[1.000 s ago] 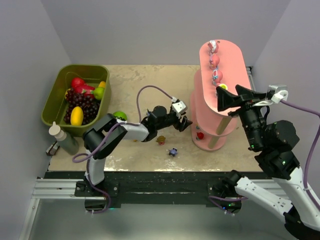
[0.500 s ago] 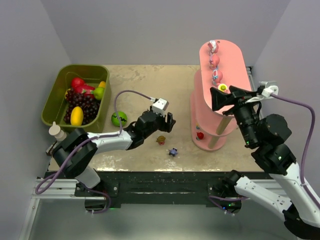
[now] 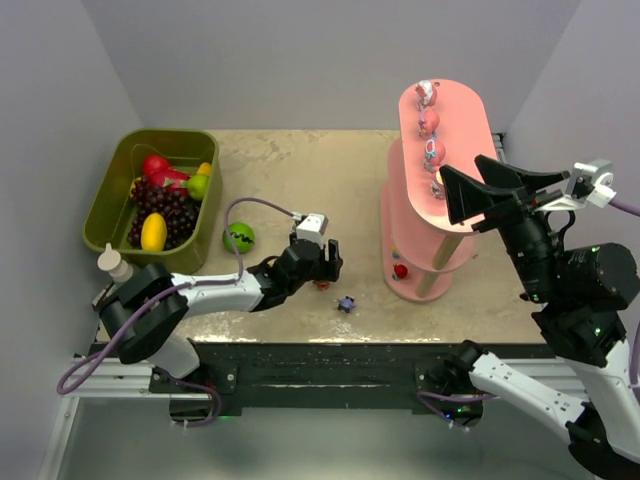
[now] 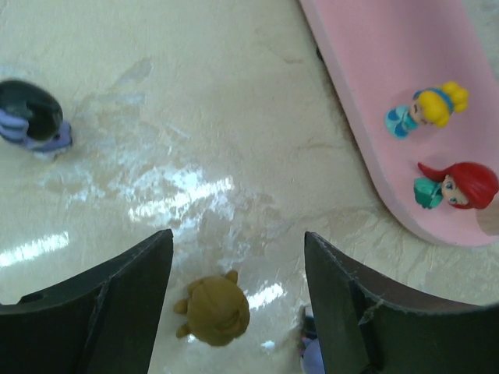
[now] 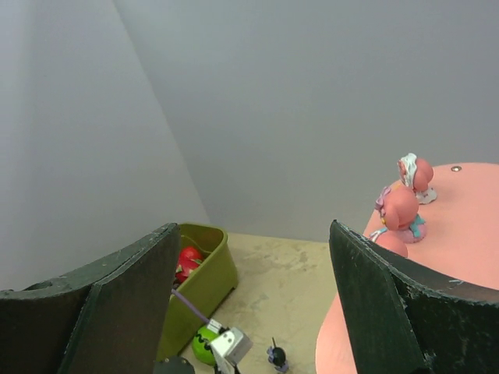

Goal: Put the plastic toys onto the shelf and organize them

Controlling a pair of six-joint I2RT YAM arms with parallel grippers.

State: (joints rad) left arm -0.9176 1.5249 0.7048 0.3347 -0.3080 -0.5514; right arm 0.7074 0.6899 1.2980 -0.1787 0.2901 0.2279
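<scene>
My left gripper moves back and down next, its open fingers straddling the round head (image 3: 322, 285) (image 4: 217, 311), since the orange-brown toy sits below the gripper and back from it.
My left gripper (image 3: 328, 264) hangs low over the table, open, with an orange-brown toy (image 4: 214, 310) on the table between its fingers, untouched. A dark purple toy (image 3: 346, 303) stands just right of it. The pink shelf (image 3: 462, 120) rises at the right. Several pink toys (image 3: 429, 122) line its top board. A blonde toy (image 4: 427, 107) and a red-haired toy (image 4: 456, 187) rest on the bottom board (image 4: 390, 54). My right gripper (image 3: 462, 187) is open and empty, high beside the top board.
An olive-green bin (image 3: 112, 190) of fake fruit stands at the back left. A green ball (image 3: 238, 237) lies beside it, and a bottle (image 3: 122, 272) stands near the left front edge. Walls close in on three sides.
My left gripper drew back from the shelf toward the near edge and now sits over the orange-brown toy, jaws slightly wider. My right gripper rose a little, staying by the top board.
</scene>
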